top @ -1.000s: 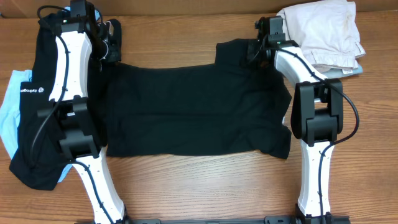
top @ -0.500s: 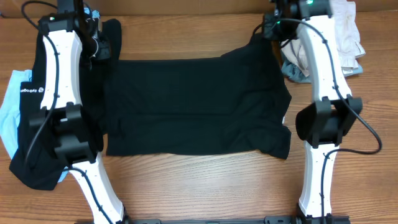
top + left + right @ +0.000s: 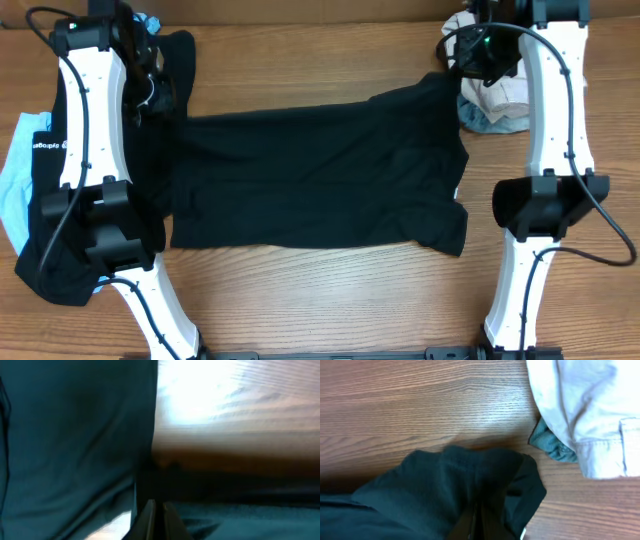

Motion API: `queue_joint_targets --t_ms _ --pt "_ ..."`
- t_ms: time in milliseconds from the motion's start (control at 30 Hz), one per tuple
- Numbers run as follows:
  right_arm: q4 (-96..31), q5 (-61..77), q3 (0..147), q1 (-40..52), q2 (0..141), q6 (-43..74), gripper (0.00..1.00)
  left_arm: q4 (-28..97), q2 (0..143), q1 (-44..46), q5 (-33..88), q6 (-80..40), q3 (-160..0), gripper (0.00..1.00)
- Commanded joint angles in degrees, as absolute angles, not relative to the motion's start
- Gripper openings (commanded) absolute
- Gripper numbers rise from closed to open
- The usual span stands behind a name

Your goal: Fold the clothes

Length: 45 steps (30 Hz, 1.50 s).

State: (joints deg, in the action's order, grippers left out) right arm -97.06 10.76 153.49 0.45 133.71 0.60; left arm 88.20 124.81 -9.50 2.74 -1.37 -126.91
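The shirt's near half is flat below and back of my right gripper, so my right gripper will next pull the lifted corner back, lower it there and release it.
A black T-shirt (image 3: 310, 170) lies spread across the middle of the wooden table. My left gripper (image 3: 150, 95) is shut on its far left corner, and the cloth shows along the bottom of the left wrist view (image 3: 75, 435). My right gripper (image 3: 470, 65) is shut on its far right corner and holds it lifted. In the right wrist view the bunched black cloth (image 3: 450, 485) hangs round the closed fingers (image 3: 482, 525).
A pile of black and light blue clothes (image 3: 40, 190) lies at the left edge. Folded beige and grey clothes (image 3: 500, 95) sit at the back right; they also show in the right wrist view (image 3: 585, 405). Bare wood runs along the front.
Both grippers have moved outward and up with the shirt's far corners. The far edge has lifted and pulled taut. The right arm now covers much of the beige pile.
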Motion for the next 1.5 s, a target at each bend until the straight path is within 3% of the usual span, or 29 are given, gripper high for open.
queue_joint_targets --t_ms 0,200,500,1000,1033,1067,1100,1133,1167,1200,1233,1300,1467 --pt "-97.06 11.0 148.94 0.3 124.64 1.32 0.04 90.37 123.72 -9.85 -1.63 -1.28 -127.98 0.04" --pt "-96.18 10.94 129.14 1.28 116.4 -0.78 0.04 91.33 123.72 -10.0 -5.26 -0.14 -127.96 0.04" --pt "-80.4 10.15 94.08 2.46 100.79 1.32 0.04 91.11 123.74 -10.13 -6.0 2.81 -123.85 0.04" --pt "-73.91 10.15 75.13 0.89 96.27 3.29 0.04 89.49 123.74 -9.61 -7.84 -0.47 -100.07 0.04" --pt "-73.36 10.13 74.37 0.89 96.27 3.46 0.12 89.43 123.74 -9.56 -7.84 -0.47 -99.33 0.04" --pt "-73.03 10.13 73.76 0.89 96.27 3.46 0.29 89.27 123.74 -9.54 -7.75 -0.49 -98.63 0.05" --pt "-72.71 10.11 73.34 0.89 96.29 3.49 0.57 89.12 123.74 -9.56 -7.42 -0.47 -98.15 0.15" --pt "-72.44 10.13 73.1 0.89 96.29 3.51 0.76 89.08 123.74 -9.56 -7.38 -0.51 -97.86 0.3" --pt "-72.36 10.09 73.08 0.89 96.29 3.7 0.88 89.08 123.74 -9.56 -7.4 -0.51 -97.76 0.41" --pt "-72.16 10.11 73.08 0.89 96.29 3.73 0.94 89.03 123.74 -9.56 -7.4 -0.58 -97.73 0.59" --pt "-71.57 9.91 73.08 0.89 96.29 4.56 0.97 88.84 123.74 -9.56 -7.46 -0.89 -97.73 0.75" --pt "-70.3 9.96 73.08 0.89 96.29 4.84 0.98 88.38 123.74 -9.56 -7.46 -0.91 -97.76 0.89" --pt "-66.46 10.15 72.93 0.89 96.49 6.09 0.97 86.85 123.72 -9.69 -7.46 -2.94 -98.13 1.0"
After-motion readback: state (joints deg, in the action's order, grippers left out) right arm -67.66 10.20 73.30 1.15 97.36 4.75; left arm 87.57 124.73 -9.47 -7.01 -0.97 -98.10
